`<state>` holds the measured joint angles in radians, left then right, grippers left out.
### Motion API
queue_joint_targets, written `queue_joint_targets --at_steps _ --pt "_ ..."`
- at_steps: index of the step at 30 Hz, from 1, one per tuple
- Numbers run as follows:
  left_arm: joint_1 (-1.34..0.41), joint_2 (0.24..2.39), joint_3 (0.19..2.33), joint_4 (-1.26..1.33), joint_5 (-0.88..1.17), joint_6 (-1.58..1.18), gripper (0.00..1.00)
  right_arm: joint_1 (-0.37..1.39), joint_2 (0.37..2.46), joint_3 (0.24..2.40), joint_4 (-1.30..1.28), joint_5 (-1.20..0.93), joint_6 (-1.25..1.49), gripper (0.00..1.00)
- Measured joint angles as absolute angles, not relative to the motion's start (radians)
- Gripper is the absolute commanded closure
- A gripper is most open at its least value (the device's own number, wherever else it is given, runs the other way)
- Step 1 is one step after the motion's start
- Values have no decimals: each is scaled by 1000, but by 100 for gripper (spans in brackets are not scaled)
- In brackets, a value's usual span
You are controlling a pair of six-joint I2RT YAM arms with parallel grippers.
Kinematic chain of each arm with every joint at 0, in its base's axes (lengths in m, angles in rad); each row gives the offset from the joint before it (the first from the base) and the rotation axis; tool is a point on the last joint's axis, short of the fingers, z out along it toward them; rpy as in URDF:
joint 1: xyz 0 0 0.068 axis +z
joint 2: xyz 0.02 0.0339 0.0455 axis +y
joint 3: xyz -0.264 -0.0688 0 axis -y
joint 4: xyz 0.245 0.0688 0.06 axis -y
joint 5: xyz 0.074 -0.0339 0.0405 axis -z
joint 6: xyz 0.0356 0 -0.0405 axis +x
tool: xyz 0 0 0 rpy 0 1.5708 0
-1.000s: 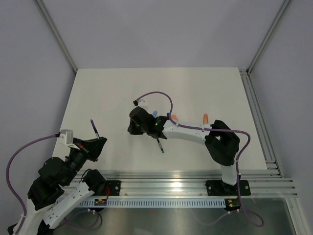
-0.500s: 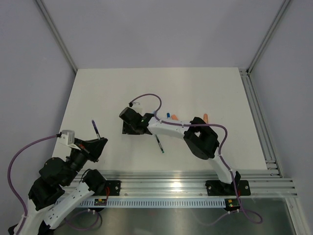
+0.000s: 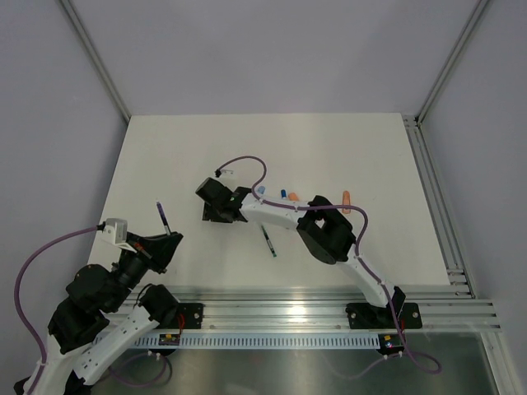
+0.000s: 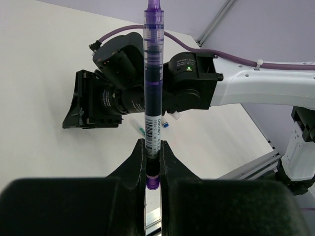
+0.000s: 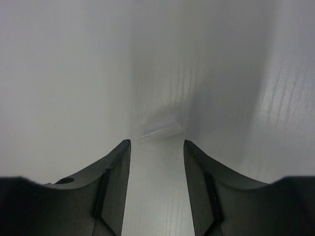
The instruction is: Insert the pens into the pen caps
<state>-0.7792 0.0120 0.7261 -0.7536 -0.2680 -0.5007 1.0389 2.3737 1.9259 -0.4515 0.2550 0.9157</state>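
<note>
My right gripper, open, will turn and come down onto the clear pen cap next, as the pen cap lies crosswise between and just beyond its fingers.
My left gripper is shut on a dark purple pen and holds it upright above the table's left front; in the top view the gripper and the pen show there too. My right gripper is open, jaws pointing down at the table, with a clear pen cap lying just beyond its tips. In the top view the right gripper is left of centre. A green-tipped pen lies on the table near the right forearm. A blue-capped marker and a light blue container lie behind the arm.
An orange piece and another orange piece lie at mid right, partly hidden by the right arm. The right arm stretches low across the table's middle. In the left wrist view the right wrist stands behind the held pen.
My right gripper has moved left across the table, away from the green-tipped pen. My left gripper holds the purple pen almost where it was.
</note>
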Motion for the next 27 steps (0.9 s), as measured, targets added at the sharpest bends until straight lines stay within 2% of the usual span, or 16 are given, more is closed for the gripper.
queue_joint_targets --at_steps 6,9,22,27 --pt "-777 12 726 -753 -258 -496 100 1038 2426 2005 -493 273 908 51" --pt "-772 12 726 -752 -255 -496 100 1038 2444 2037 -511 274 900 58" --pt "-771 12 723 -746 -246 -493 100 1040 2554 2246 -635 297 832 59" --pt "-771 12 719 -745 -246 -494 100 1048 2573 2288 -676 306 799 64"
